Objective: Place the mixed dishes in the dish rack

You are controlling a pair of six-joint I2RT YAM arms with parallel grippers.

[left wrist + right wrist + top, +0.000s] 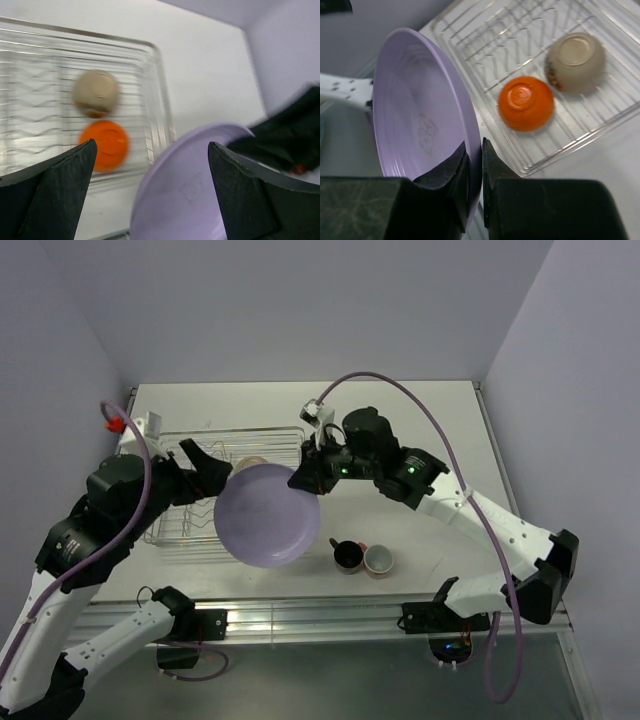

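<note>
I need to swing my right gripper outward and left in the top view, then down, and release the plate (267,515) in the rack's empty far wires.
My right gripper (305,480) (476,150) is shut on the rim of the lilac plate (267,515) (422,115) and holds it tilted in the air by the dish rack's (170,520) near right corner. My left gripper (205,468) (150,160) is open and empty, its jaws wide on either side of the plate (190,195) without touching it. The orange bowl (104,145) (526,103) and the beige bowl (95,93) (576,62) lie upside down in the rack (30,75) (600,115). The pink cup (378,560) and the dark cup (347,554) stand on the table right of the plate.
The rack sits at the table's left, with the left arm over it. Grey walls close in the table (420,410) at the back and both sides. A metal rail (330,615) runs along the near edge.
</note>
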